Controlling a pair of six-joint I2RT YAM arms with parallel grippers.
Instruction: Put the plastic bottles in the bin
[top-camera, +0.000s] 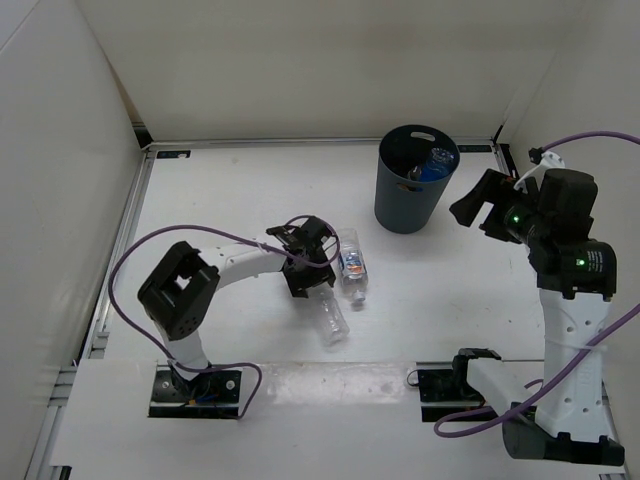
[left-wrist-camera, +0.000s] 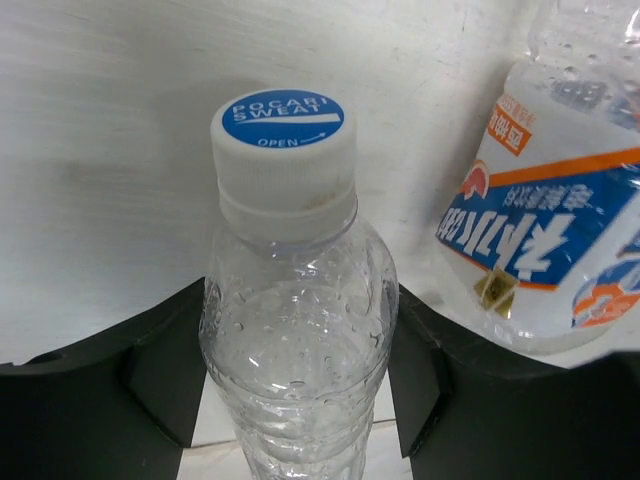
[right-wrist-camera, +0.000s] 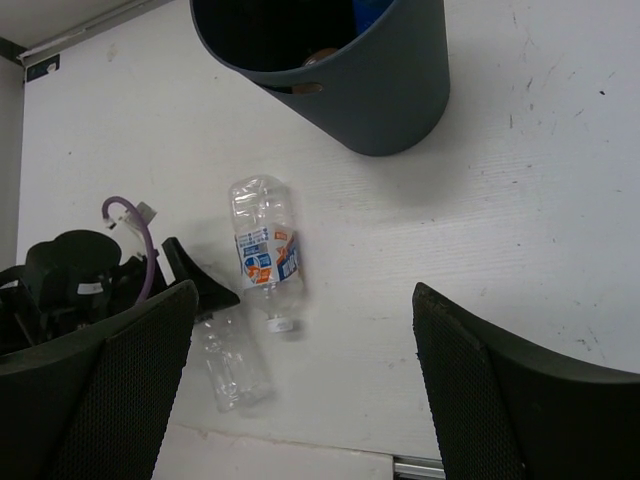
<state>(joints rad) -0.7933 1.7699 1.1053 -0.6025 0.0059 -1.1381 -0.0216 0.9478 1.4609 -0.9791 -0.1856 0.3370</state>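
I should lift my left gripper up and outward over the bin's opening (top-camera: 411, 154) and let go, since the bin is outward of the gripper, to the right in the top view.
A plain clear bottle (top-camera: 334, 322) with a white cap (left-wrist-camera: 284, 135) lies on the table, and my left gripper (top-camera: 311, 278) is shut on it, one jaw against each side below its shoulder (left-wrist-camera: 300, 330). Right beside it lies a bottle with an orange-blue label (top-camera: 352, 265) (left-wrist-camera: 550, 240) (right-wrist-camera: 265, 245), untouched. The dark grey bin (top-camera: 405, 200) (right-wrist-camera: 390, 95) stands at the back right, with a blue-tinted bottle (top-camera: 438, 160) inside. My right gripper (top-camera: 478, 212) (right-wrist-camera: 305, 330) hangs open and empty just right of the bin, high above the table.
White walls close the table in at the left, back and right. A purple cable (top-camera: 130, 260) loops along the left arm. A raised strip (top-camera: 330, 385) with both arm bases runs along the near edge.
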